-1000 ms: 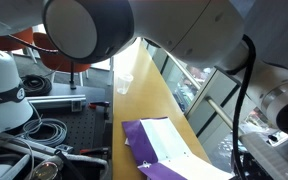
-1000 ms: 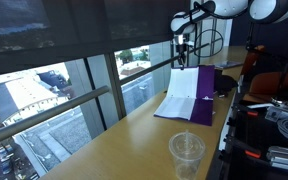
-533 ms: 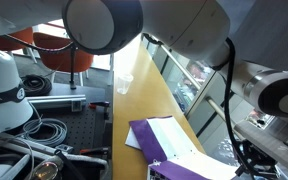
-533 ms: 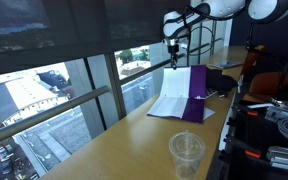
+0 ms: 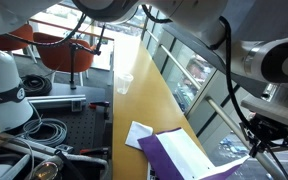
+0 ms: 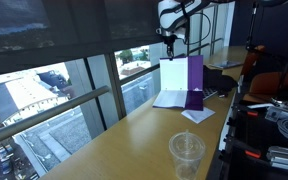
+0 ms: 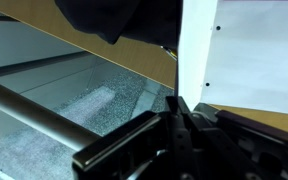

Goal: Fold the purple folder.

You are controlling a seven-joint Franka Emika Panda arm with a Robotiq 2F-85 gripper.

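My gripper carries the flap's top edge toward the cup next, over the white page lying below, and releases it there, because that page is still uncovered.
The purple folder lies on the wooden table with one flap lifted almost upright, its white inner face turned toward the plastic cup. My gripper is shut on the top edge of that flap. In an exterior view the folder shows as a raised purple-and-white sheet with a white page under it. In the wrist view the white inner face with punched holes fills the right side, its edge pinched between my fingers.
A clear plastic cup stands on the near part of the table. A window rail runs along the table's far edge. Cables and equipment sit beside the table. A red chair stands behind.
My gripper has risen and moved toward the window, lifting the folder's flap from a low slant to nearly upright.
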